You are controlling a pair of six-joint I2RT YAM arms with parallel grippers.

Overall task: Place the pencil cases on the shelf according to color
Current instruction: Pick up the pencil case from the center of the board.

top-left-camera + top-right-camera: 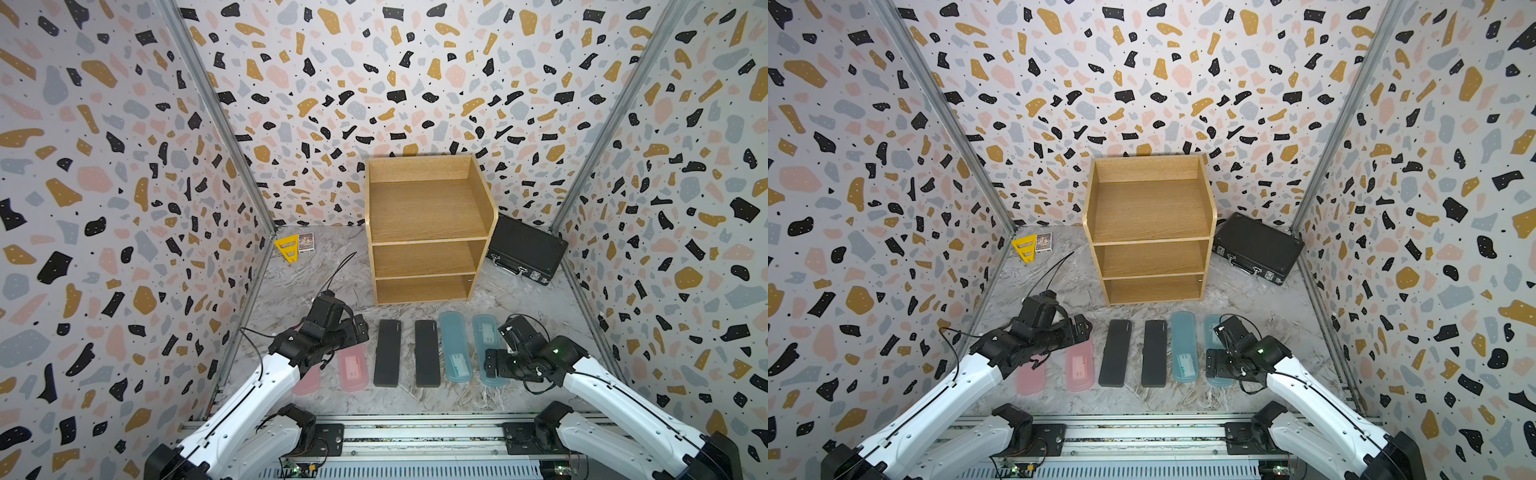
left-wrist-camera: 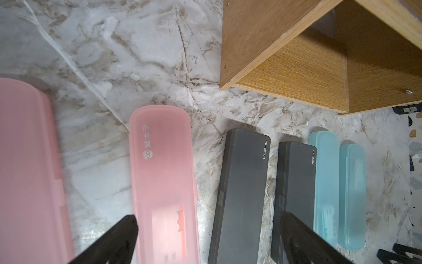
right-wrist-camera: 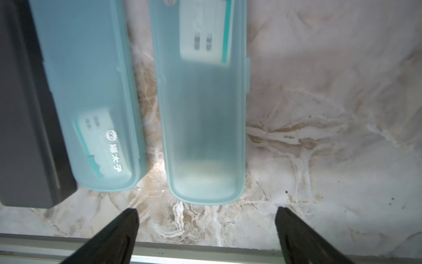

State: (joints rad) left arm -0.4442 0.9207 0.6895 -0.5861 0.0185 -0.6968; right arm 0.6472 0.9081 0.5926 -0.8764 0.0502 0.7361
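Note:
My right gripper is above the near end of the outer teal case, so next it should lower its open fingers on both sides of that end and close them.
Six pencil cases lie in a row on the marble top in front of the shelf, whose three tiers are bare. From the left: two pink, two black, two teal. My left gripper hovers open above the second pink case and the first black case, holding nothing. The left arm covers part of the outer pink case. My right gripper stands open just off the near end of the outer teal case.
A black briefcase lies right of the shelf. At the back left corner sit a yellow triangle ruler and a small card box. A metal rail runs along the front edge. Patterned walls close three sides.

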